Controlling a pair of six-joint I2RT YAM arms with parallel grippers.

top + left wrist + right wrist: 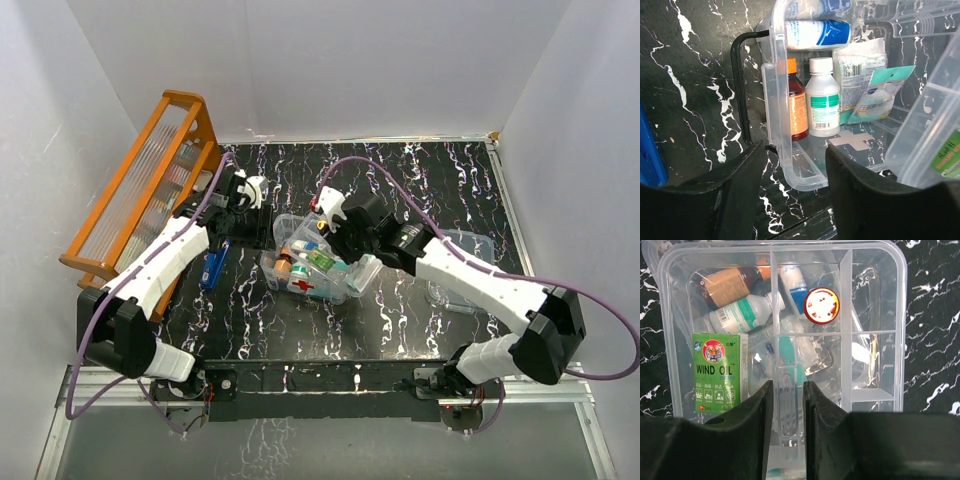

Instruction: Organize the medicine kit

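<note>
The tray is crooked. My right gripper will next move down and to the left in the top view to the open kit (318,288), straighten the tray, lower it and release it.
The medicine kit (318,288), a clear box with a red cross on its side, stands mid-table. The shallow divided tray (890,315) lies over it and holds a green Wind Oil carton (720,372) and a red round tin (822,305). My right gripper (335,222) is shut on the tray's clear middle handle (788,390). My left gripper (252,197) is open at the kit's left end (792,150), its jaws either side of a clear plastic edge (776,100) without touching it. A dark handle (739,85) lies beside that edge. Behind it are a white bottle (822,100) and a brown bottle (798,107).
An orange wooden rack (150,180) leans at the far left beside my left arm. A blue object (212,268) lies on the table below my left forearm. A clear plastic piece (462,243) lies under my right arm. White walls close in the table.
</note>
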